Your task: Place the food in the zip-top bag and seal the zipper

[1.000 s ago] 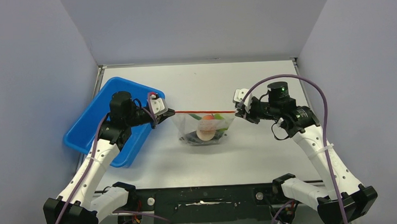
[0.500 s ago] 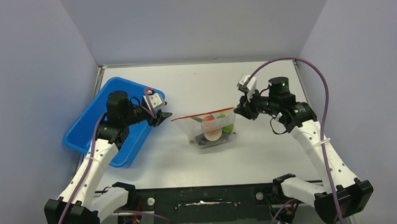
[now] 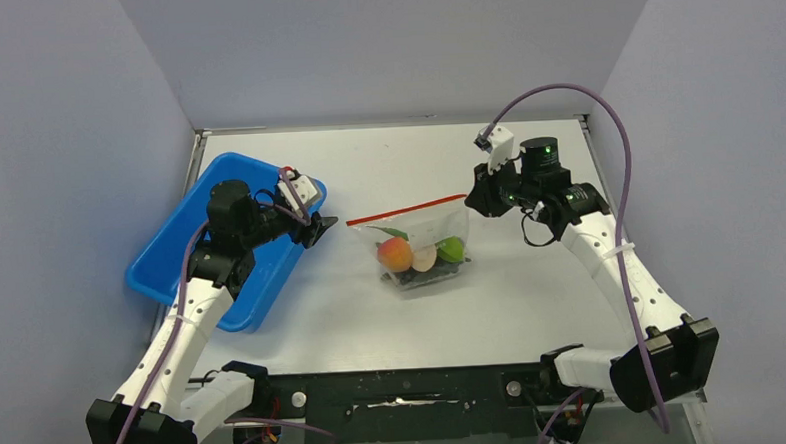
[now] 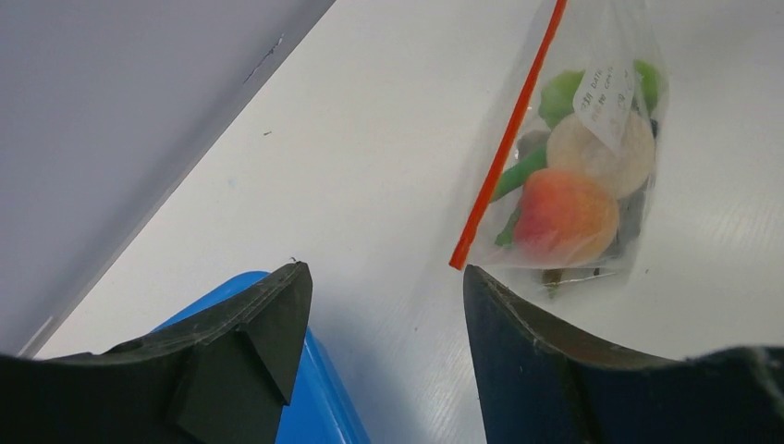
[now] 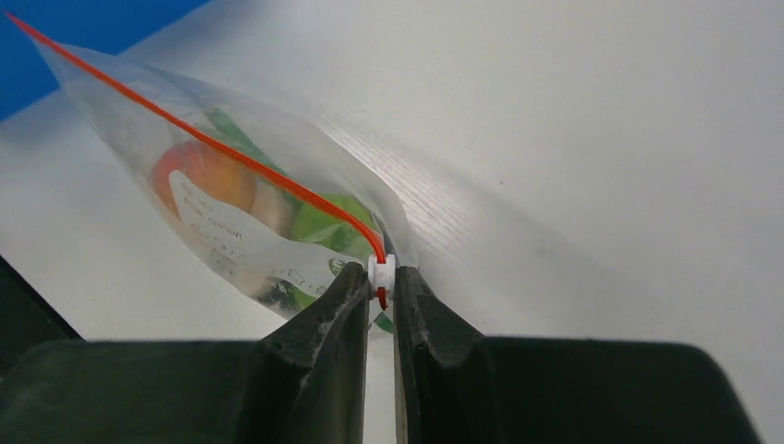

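I should move my right gripper to the right in the top view, lower it and let go of the zipper's slider (image 5: 381, 268). The tabletop below it on that side is bare.
The zip-top bag (image 3: 420, 243) is held up at mid-table by my right gripper, with the food inside: an orange-red fruit (image 3: 395, 253), a pale disc (image 3: 426, 259) and a lime-green fruit (image 3: 452, 248). The left wrist view also shows a green pod (image 4: 520, 171) in the bag (image 4: 592, 157). Its red zipper (image 3: 406, 207) runs straight along the mouth. My right gripper (image 5: 381, 277) is shut on the zipper's white slider (image 5: 381, 268) at the bag's right end, which is raised. My left gripper (image 4: 386, 273) stands open and empty, just left of the zipper's free end (image 4: 459, 261).
A blue tray (image 3: 175, 247) sits at the left, partly under my left arm; its corner (image 4: 305, 388) shows beneath the left finger. Grey walls enclose the table on three sides.
My left gripper opened and let go of the zipper's left end, drawing back slightly. My right gripper moved down and back with the right end, and the bag swung and still hangs in the air.
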Controlling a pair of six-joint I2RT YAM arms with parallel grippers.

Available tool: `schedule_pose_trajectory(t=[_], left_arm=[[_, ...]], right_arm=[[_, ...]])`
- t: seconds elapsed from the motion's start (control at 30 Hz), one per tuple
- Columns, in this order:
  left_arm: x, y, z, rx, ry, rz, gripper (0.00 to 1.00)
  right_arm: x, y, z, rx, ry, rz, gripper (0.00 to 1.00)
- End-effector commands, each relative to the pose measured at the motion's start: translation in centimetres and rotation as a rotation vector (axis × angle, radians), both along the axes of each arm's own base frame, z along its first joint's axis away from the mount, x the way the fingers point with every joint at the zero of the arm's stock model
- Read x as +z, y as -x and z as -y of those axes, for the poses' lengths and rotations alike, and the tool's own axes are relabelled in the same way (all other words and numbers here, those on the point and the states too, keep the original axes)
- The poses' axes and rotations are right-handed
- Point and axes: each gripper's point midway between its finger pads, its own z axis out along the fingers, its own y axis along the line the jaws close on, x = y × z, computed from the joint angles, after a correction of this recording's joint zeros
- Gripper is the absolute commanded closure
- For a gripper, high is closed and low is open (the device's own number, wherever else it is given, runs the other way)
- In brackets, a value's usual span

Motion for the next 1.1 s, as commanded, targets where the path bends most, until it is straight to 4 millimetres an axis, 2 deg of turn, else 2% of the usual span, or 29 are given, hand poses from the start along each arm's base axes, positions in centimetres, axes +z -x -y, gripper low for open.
schedule_pose_trajectory(t=[0.0, 0.1, 0.3, 0.47, 0.57, 0.8, 0.9, 1.07], left_arm=[[2.4, -0.6, -0.4, 0.048, 0.038, 0.062, 0.38], [2.5, -0.7, -0.6, 0.064, 0.044, 0.057, 0.36], [2.6, -0.8, -0.7, 0.073, 0.047, 0.055, 0.34], [2.4, -1.0, -0.9, 0.094, 0.052, 0.039, 0.34], [2.2, -1.2, -1.0, 0.115, 0.059, 0.021, 0.34], [2.1, -1.9, -1.6, 0.192, 0.089, -0.036, 0.32], [2.3, -2.4, -2.1, 0.255, 0.123, -0.062, 0.3], [2.3, -3.5, -3.4, 0.393, 0.191, -0.122, 0.28]], right_arm=[[2.2, -3.6, 2.0, -0.196, -0.05, 0.024, 1.0], [1.3, -5.0, 3.6, -0.306, -0.094, -0.025, 1.0], [-0.9, -7.3, 8.5, -0.568, -0.211, -0.159, 1.0], [-3.2, -8.0, 11.2, -0.672, -0.161, -0.221, 1.0], [-3.7, -8.2, 12.3, -0.718, -0.135, -0.223, 1.0], [-5.0, -7.9, 13.5, -0.781, -0.099, -0.259, 0.88], [-5.0, -7.7, 13.7, -0.791, -0.089, -0.268, 0.77], [-4.0, -7.1, 14.0, -0.803, -0.077, -0.273, 0.54]])
